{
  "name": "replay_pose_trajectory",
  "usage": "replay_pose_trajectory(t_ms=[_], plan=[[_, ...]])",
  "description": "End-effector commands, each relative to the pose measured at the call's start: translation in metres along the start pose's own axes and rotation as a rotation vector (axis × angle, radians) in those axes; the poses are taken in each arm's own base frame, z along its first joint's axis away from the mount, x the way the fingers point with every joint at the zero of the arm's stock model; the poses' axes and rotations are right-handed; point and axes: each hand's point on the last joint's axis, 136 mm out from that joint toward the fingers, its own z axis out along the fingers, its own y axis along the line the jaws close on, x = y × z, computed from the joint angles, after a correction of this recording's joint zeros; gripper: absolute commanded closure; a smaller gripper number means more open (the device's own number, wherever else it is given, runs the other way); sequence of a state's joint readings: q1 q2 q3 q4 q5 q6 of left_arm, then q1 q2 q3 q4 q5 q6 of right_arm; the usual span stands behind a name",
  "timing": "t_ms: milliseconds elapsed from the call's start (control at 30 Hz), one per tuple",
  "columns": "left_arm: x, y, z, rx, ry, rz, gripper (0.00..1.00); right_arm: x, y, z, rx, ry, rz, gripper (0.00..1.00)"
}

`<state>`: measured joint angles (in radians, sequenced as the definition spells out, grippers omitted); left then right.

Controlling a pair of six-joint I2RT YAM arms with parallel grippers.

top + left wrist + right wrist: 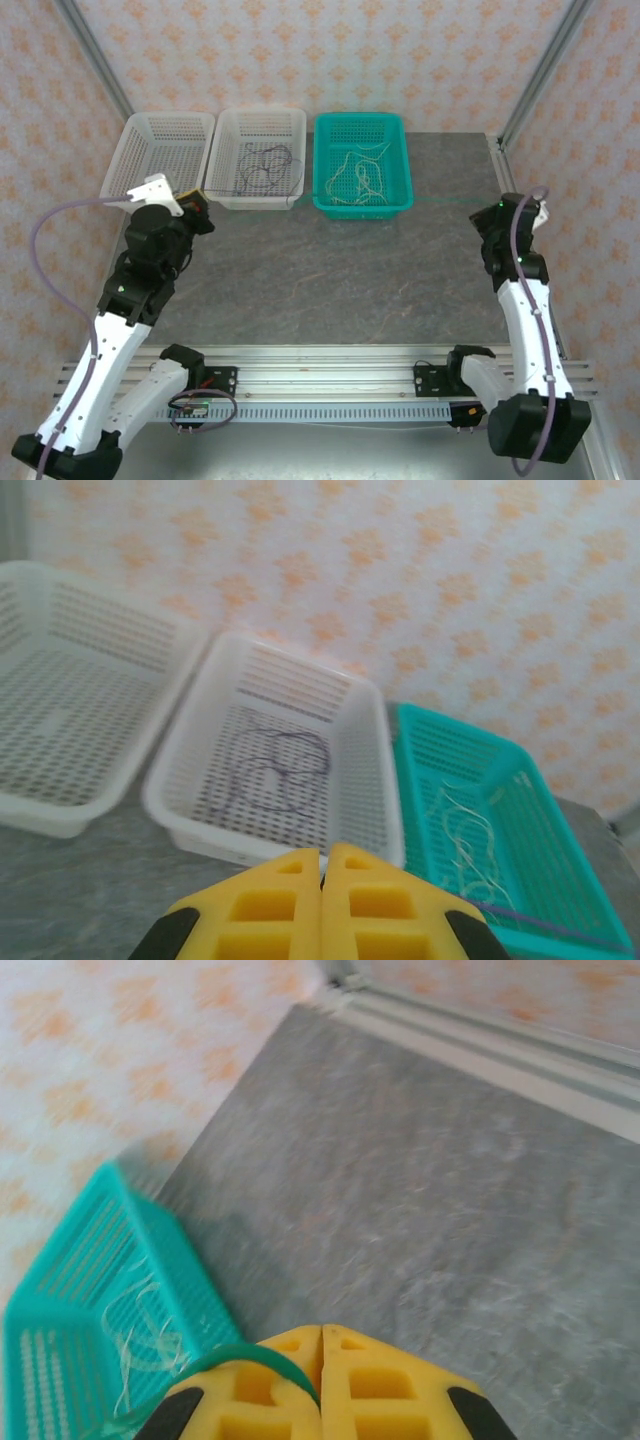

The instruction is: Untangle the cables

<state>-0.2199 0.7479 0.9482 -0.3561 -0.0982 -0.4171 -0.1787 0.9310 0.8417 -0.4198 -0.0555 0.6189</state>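
Note:
The robot's right gripper will next move down and slightly back to let go of the green cable on the bare grey tabletop below it, clear of the baskets.
Dark purple cables (262, 165) (275, 770) lie looped in the middle white basket (222, 140) (200, 840). Cream-white cables (360, 175) (470, 840) (140, 1340) lie in the teal basket (405, 170) (412, 780) (60, 1300). My right gripper (482, 212) (320, 1330) is shut on a green cable (450, 203) (250, 1358) that curves over its left finger. A thin taut strand runs along the baskets' fronts to my left gripper (205, 195) (322, 855), which is shut on its purple end (540, 922).
An empty white basket (140, 150) (60, 820) stands at the far left of the row. The grey table (330, 280) (420, 1190) stretches in front of the baskets. Metal frame posts (545, 70) rise at the back corners.

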Motion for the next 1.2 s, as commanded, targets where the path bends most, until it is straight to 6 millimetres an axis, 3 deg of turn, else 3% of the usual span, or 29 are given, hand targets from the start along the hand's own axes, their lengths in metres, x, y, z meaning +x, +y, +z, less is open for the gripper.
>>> replay_pose_trajectory(t_ms=[0,267,367,500,600,667,700,733,800,867,967,1000,1067,1167], plan=[[-0.015,0.038,-0.007,-0.152,-0.046,-0.065,1.00,-0.008,-0.048,0.010,0.173,-0.066,0.142,1.00],[-0.016,0.052,-0.009,-0.189,-0.038,-0.082,1.00,-0.024,-0.078,-0.003,0.272,-0.177,0.197,1.00],[-0.010,0.040,-0.005,-0.112,-0.004,-0.081,1.00,-0.024,-0.063,-0.001,0.181,-0.152,0.193,1.00],[0.001,-0.003,0.007,0.137,0.048,-0.088,1.00,0.020,-0.044,0.025,0.039,0.018,0.193,1.00],[0.004,-0.016,0.010,0.217,0.057,-0.092,1.00,0.056,-0.062,0.046,0.108,0.117,0.133,1.00],[0.000,-0.015,0.009,0.205,0.043,-0.083,1.00,0.067,-0.078,0.053,0.179,0.150,0.106,0.90],[-0.001,-0.016,0.008,0.210,0.044,-0.075,1.00,0.068,-0.077,0.053,0.176,0.162,0.093,0.88],[-0.003,-0.020,0.006,0.226,0.046,-0.064,1.00,0.066,-0.069,0.052,0.144,0.168,0.081,0.82],[-0.001,-0.032,0.004,0.290,0.070,-0.049,1.00,0.057,-0.040,0.044,0.008,0.161,0.044,0.56],[0.005,-0.045,0.003,0.359,0.104,-0.033,1.00,0.047,0.008,0.023,-0.170,0.127,-0.063,0.36],[0.019,-0.067,-0.003,0.449,0.146,0.019,1.00,0.050,0.083,-0.024,-0.430,0.072,-0.298,0.25],[0.022,-0.074,-0.006,0.476,0.153,0.039,1.00,0.059,0.107,-0.040,-0.523,0.069,-0.381,0.24],[0.027,-0.088,-0.013,0.524,0.161,0.076,1.00,0.097,0.156,-0.077,-0.760,0.105,-0.556,0.25],[0.024,-0.102,-0.022,0.574,0.159,0.095,1.00,0.173,0.198,-0.125,-1.100,0.140,-0.830,0.26]])
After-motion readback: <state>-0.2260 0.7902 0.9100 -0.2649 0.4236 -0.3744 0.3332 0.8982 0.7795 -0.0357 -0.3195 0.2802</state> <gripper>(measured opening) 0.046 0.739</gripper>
